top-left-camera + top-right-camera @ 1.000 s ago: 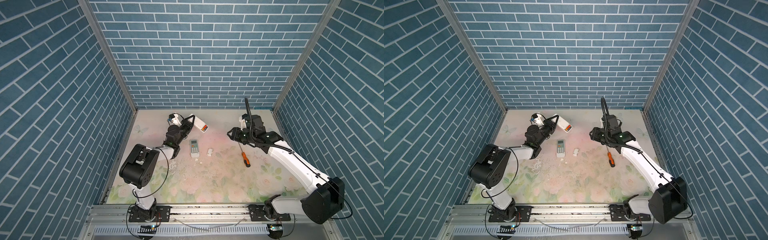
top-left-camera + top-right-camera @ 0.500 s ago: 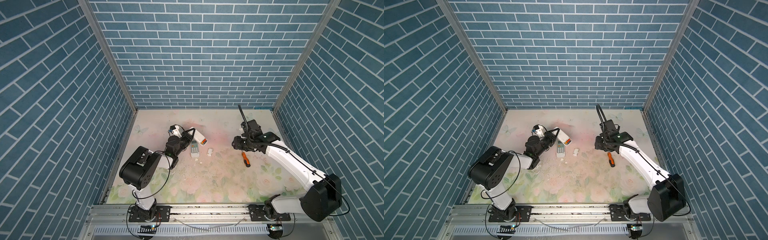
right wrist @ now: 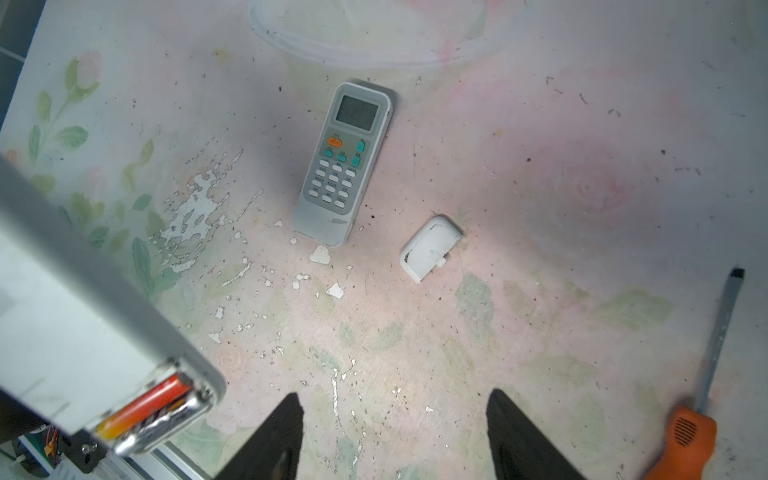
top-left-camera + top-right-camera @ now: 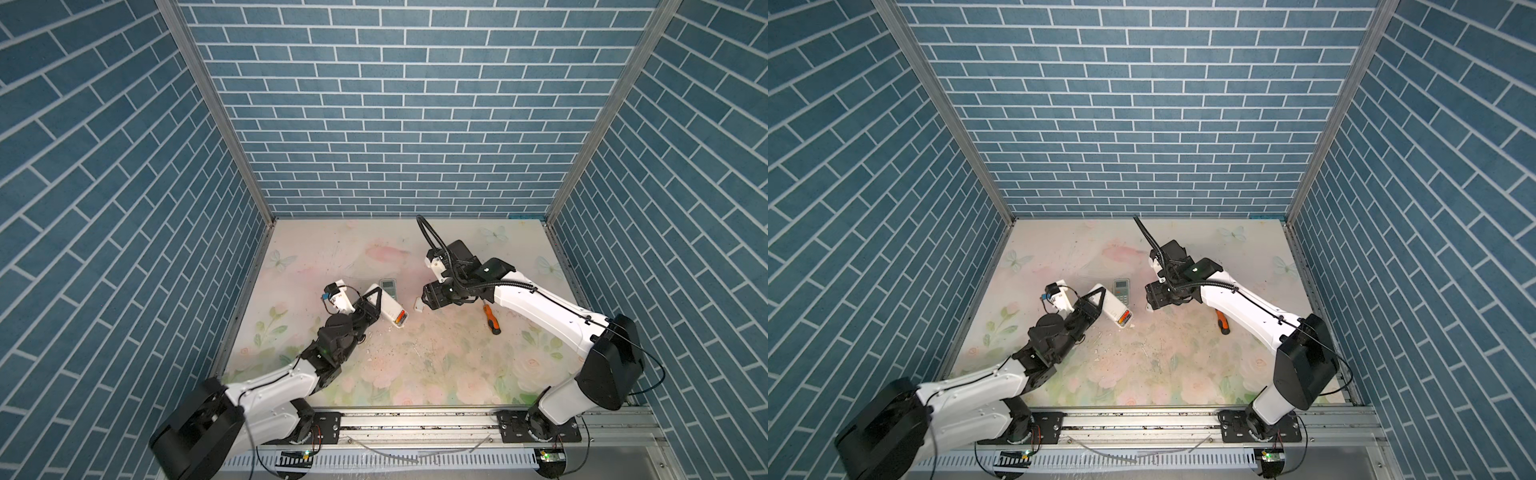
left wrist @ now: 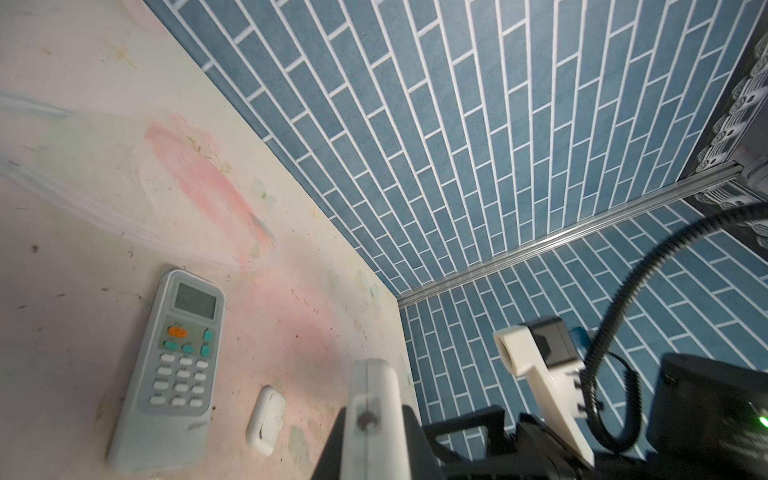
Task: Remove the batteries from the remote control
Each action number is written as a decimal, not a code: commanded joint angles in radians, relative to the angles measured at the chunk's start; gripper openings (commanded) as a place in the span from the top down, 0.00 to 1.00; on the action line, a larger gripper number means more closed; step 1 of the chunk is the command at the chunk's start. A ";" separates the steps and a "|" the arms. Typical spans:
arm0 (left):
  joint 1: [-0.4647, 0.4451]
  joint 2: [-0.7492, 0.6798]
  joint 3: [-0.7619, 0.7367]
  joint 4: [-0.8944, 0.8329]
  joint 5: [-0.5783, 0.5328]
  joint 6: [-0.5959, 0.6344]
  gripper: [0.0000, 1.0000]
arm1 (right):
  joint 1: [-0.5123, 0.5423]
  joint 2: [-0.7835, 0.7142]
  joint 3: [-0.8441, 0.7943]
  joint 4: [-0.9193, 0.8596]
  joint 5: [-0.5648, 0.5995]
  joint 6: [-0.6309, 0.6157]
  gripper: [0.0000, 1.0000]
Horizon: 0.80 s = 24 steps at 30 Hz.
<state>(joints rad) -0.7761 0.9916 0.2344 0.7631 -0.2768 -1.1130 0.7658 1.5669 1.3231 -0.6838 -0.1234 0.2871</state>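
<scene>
My left gripper draws back and down next and releases the white remote clear of the grey one. The open mat (image 4: pixel 385 341) lies below the gripper and nearer my base.
My left gripper (image 4: pixel 371 306) (image 4: pixel 1093 309) is shut on a white remote control (image 4: pixel 384 305) (image 4: pixel 1108 305), held tilted above the mat. Its open end shows the batteries (image 4: pixel 401 319) (image 4: pixel 1124 319), one orange and one dark with a silvery sheen (image 3: pixel 145 409). In the left wrist view the remote (image 5: pixel 374 399) sits end-on between the jaws. My right gripper (image 4: pixel 424 300) (image 3: pixel 395 436) hangs open just right of that end, above the mat, with nothing between its fingers (image 3: pixel 286 432).
A second grey remote (image 4: pixel 390 288) (image 3: pixel 343 166) with buttons lies face up on the floral mat. A small white cover (image 4: pixel 419 304) (image 3: pixel 430 247) lies beside it, close under my right gripper. An orange-handled screwdriver (image 4: pixel 490 320) (image 3: pixel 681 432) lies to the right. Paint flakes dot the mat.
My left gripper has brought the remote down and toward the front, near the grey remote. My right gripper has moved left and lower toward it, and its jaws have spread wider.
</scene>
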 commanded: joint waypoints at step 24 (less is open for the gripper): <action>-0.133 0.617 -0.225 0.558 -0.272 -0.153 0.96 | 0.010 -0.084 -0.085 0.090 0.010 0.001 0.30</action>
<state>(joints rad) -0.9039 1.5341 0.0448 1.2179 -0.5377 -1.2556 0.7723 1.4994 1.2655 -0.5976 -0.1326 0.2768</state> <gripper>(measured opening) 0.191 0.704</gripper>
